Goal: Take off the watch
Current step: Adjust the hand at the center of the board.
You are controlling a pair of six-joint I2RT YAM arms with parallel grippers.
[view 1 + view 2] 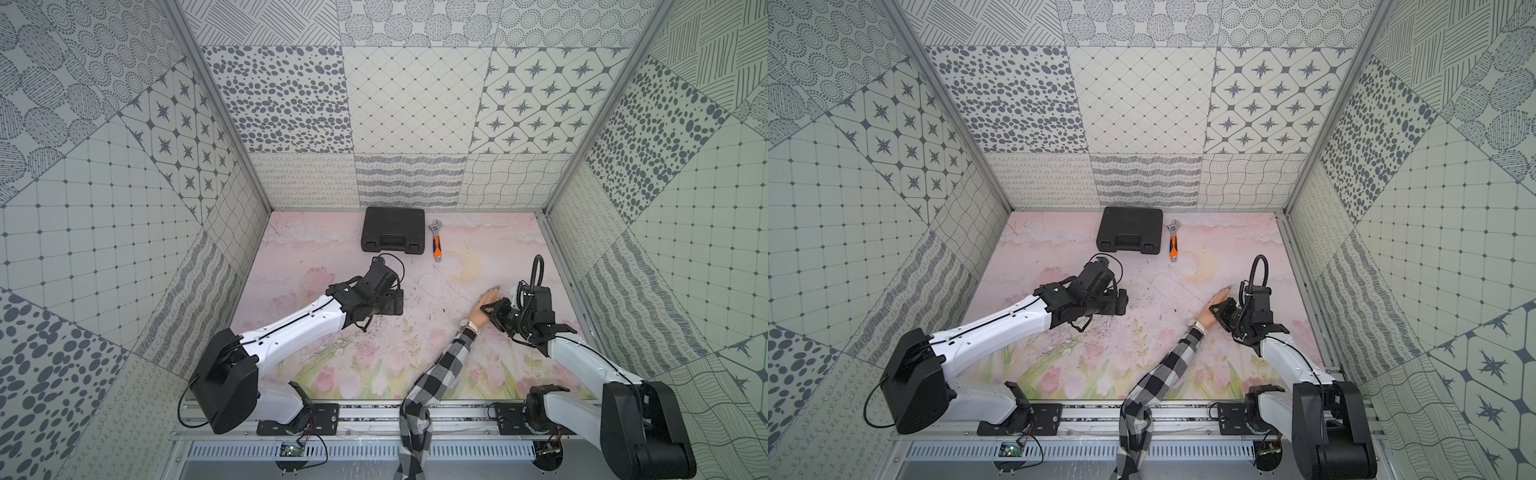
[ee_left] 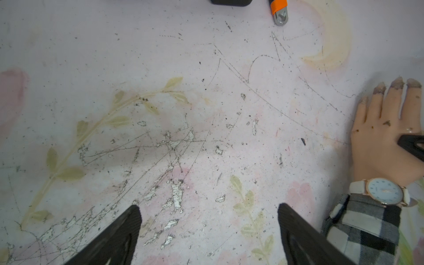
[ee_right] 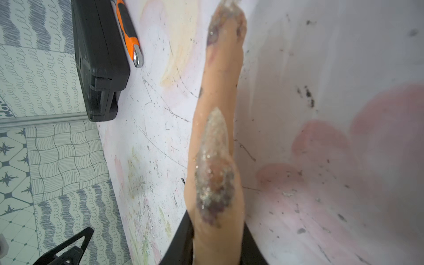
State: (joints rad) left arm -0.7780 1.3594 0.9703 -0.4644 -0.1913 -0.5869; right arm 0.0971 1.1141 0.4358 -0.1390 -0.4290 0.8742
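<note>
My right gripper will swing and turn with the hand outward and toward the bare table short of the wrench, then release the hand, since it lies slanted.
The watch, with a round white dial and a pale strap, sits on the wrist of a mannequin hand held up off the table by my right gripper, above a black-and-white checked sleeve. The left wrist view shows the watch and the hand off to the side. My right gripper is shut on the hand, one jaw on each side of it, beyond the watch. My left gripper stands open over bare table, well left of the hand.
A black tool case lies at the back of the table. An orange-handled wrench lies right beside it. Patterned walls enclose the table on three sides.
</note>
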